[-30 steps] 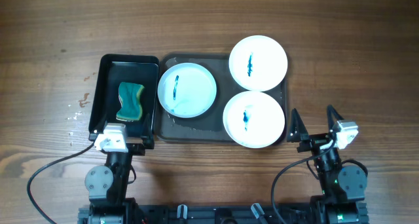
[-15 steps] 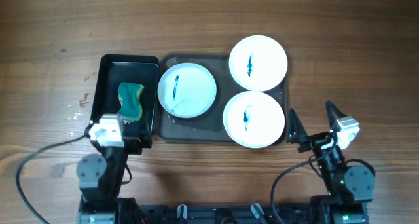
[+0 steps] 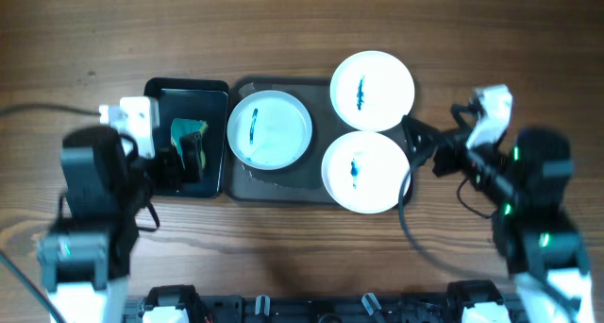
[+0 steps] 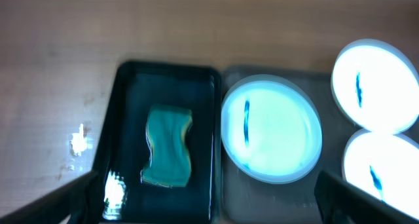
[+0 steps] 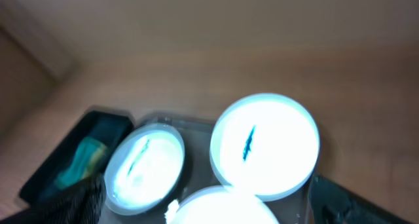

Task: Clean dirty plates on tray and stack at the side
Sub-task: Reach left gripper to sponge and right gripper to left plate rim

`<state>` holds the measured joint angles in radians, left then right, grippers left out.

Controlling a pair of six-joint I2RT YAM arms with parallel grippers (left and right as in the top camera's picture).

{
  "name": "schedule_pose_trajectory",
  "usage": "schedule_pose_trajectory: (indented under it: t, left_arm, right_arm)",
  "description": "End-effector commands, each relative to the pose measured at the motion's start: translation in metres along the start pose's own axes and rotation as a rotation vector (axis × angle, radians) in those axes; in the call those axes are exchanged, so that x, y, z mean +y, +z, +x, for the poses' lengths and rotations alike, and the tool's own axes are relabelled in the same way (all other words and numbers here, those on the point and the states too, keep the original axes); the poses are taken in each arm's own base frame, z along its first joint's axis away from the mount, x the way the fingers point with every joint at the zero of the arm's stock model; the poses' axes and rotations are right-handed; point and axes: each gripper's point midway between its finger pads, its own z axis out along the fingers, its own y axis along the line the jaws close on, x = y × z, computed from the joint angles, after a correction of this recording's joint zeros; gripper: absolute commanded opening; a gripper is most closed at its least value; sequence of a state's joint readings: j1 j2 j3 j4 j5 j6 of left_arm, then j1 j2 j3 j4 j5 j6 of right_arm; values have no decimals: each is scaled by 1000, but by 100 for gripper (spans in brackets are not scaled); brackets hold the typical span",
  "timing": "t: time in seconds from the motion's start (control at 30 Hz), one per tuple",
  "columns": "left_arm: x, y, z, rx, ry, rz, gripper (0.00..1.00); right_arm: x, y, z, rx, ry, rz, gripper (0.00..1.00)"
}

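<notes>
My right gripper should next cross over to the left in the overhead view and go down to the sponge-side plate's rim (image 3: pixel 309 134) (image 5: pixel 180 168). The rim lies clear beside the bare tray.
Three white plates with blue streaks lie on the dark grey tray (image 3: pixel 311 193): one at the left (image 3: pixel 269 127), one at the top right (image 3: pixel 372 90) that overhangs the rim, one at the bottom right (image 3: pixel 366 172). My left gripper (image 3: pixel 179 162) is open and empty, above the black tray and the sponge. My right gripper (image 3: pixel 427 145) is open and empty, just right of the two right plates. The left wrist view shows the left plate (image 4: pixel 272 132) and the tray (image 4: pixel 275 198) ahead of the open jaws (image 4: pixel 209 211). The right wrist view shows all three plates, with the top right plate (image 5: pixel 265 145) nearest the middle, ahead of the open jaws (image 5: pixel 206 214).
A smaller glossy black tray (image 3: pixel 160 96) touches the grey tray's left side and holds a teal and yellow sponge (image 3: pixel 189 139), which also shows in the left wrist view (image 4: pixel 168 145). Bare wooden table lies all around, with small white specks at the left.
Both arms have risen from the front edge and swung forward. The left gripper now hangs over the black tray, and the right gripper has moved up beside the right plates. The plates have not moved.
</notes>
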<state>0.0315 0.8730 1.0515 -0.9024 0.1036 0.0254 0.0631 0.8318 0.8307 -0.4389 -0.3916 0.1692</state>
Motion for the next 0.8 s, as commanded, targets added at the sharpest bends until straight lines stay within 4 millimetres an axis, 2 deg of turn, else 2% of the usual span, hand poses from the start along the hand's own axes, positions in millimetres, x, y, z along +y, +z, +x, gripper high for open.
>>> schedule_pose_trajectory:
  t: [0.0,0.13,0.2,0.27,0.37,0.5,0.57,0.63,0.77]
  left_arm:
    - [-5,7,-14,160,-13,32,100]
    - [-5,27,-7,299,-32,41,100]
    - [-4,39,-2,340,-38,41,100]
    - [-11,49,1,371,-51,86,100]
    - [-18,60,7,416,-68,134,100]
    - [-17,72,11,448,-75,136,100]
    - [-16,75,13,458,-77,134,100]
    - [-7,76,11,448,-117,70,100]
    - [34,76,8,406,-282,-216,100]
  right_arm:
    - [8,16,-15,153,49,-39,100]
    - [-3,35,2,379,151,-1,100]
    - [-9,48,9,424,175,8,100]
    - [-14,59,20,470,280,22,100]
    - [-10,74,33,528,298,-41,99]
    - [-2,91,53,607,309,-85,87]
    - [1,101,68,653,329,-33,80]
    - [11,112,80,694,328,14,73]
    - [30,131,91,743,300,73,67]
